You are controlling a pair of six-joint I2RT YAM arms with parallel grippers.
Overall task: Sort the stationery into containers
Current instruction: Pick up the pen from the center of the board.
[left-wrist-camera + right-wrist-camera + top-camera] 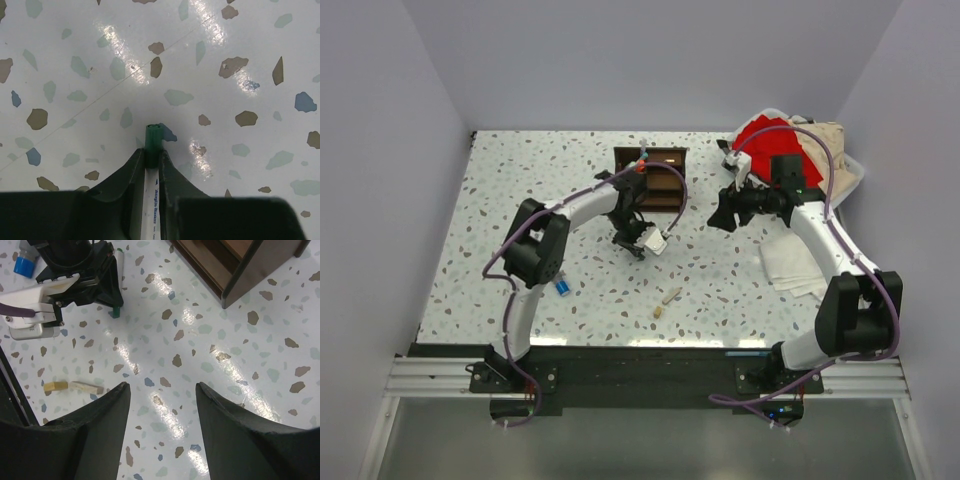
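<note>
My left gripper rises outward next, tilts the marker upright and brings it down into the organiser's section holding an orange item point(633, 160) to release.
My left gripper point(151, 155) is shut on a white marker with a green cap point(153, 137), held just above the speckled table. In the top view the left gripper point(635, 238) is just in front of the dark brown wooden organiser point(650, 180). My right gripper point(162, 386) is open and empty above bare table; in the top view it point(725, 212) is to the right of the organiser. The right wrist view shows the organiser's corner point(240, 260), the marker's green tip point(115, 313), two tan eraser bits point(86, 387) and a blue-grey cylinder point(25, 262).
The tan bits point(666, 300) lie near the table's front middle. The blue-grey cylinder point(562, 287) lies by the left arm. A white folded cloth point(790, 265) lies at the right. A white basket of red and beige cloth point(795, 150) stands at the back right.
</note>
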